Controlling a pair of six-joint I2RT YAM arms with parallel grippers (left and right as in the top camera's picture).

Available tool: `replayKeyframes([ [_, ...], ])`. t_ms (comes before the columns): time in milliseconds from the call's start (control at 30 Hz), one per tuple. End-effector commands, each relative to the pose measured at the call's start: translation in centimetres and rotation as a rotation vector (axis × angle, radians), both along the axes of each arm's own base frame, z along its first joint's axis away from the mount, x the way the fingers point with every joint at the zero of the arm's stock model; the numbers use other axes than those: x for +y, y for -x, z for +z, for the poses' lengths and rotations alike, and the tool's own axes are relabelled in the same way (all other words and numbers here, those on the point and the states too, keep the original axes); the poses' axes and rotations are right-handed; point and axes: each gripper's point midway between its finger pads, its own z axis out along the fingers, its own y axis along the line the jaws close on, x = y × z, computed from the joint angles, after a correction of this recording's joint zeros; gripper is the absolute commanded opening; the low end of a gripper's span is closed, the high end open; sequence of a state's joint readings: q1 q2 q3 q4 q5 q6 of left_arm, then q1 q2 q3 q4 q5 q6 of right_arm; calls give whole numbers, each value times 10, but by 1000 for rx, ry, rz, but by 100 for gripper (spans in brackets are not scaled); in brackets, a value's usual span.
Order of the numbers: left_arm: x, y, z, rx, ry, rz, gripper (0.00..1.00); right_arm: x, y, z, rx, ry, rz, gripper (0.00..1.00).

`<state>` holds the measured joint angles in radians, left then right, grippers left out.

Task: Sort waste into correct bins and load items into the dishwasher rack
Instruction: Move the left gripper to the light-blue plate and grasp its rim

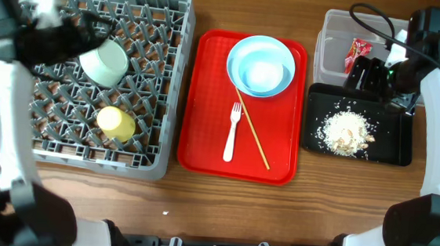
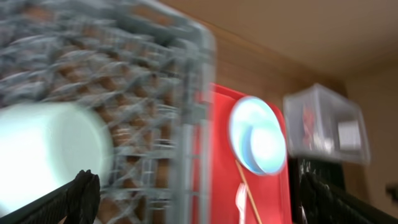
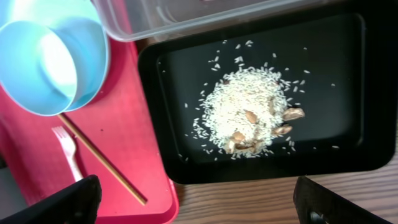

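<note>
Next, my left gripper crosses from the rack (image 1: 168,80) over the red tray and goes down onto the bowl's rim facing the black tray, since the bowl rests on the plate.
The grey dishwasher rack (image 1: 168,80) stands at the left and holds a pale bowl (image 1: 104,63) on its side and a yellow-green cup (image 1: 116,123). A pale blue plate with a bowl in it (image 1: 261,66), a white fork (image 1: 233,132) and a chopstick (image 1: 252,132) lie on the red tray. The clear tub (image 1: 333,37) holds the red wrapper (image 1: 357,54). The black tray (image 1: 395,145) holds the food scraps (image 1: 347,133). My left gripper (image 2: 202,199) is open and empty over the rack, blurred. My right gripper (image 3: 199,208) is open and empty above the black tray (image 3: 348,143). I do not see the napkin.
The red serving tray (image 1: 202,149) lies between the rack and the bins. In the right wrist view the scraps (image 3: 249,118), the blue bowl (image 3: 53,59), the fork (image 3: 65,146) and the chopstick (image 3: 102,165) show. Wood table lies in front.
</note>
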<state>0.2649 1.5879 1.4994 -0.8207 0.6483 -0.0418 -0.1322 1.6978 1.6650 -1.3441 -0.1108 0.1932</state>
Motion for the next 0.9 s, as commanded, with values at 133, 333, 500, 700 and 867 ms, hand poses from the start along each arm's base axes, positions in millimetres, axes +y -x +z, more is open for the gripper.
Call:
replayKeyframes([
  [133, -126, -7, 20, -145, -114, -238, 100, -36, 7, 14, -37, 19, -151, 100],
  [333, -193, -33, 0, -235, -318, -202, 100, -38, 7, 16, -53, -69, -174, 100],
  [500, -263, -44, -31, -314, -390, -258, 100, -38, 7, 16, -51, -69, -173, 100],
  [700, -330, -47, -96, -319, -380, -361, 99, -38, 7, 16, -49, -69, -173, 100],
  [867, -350, -43, -145, -271, -401, -407, 92, -38, 8, 16, -48, -70, -173, 100],
])
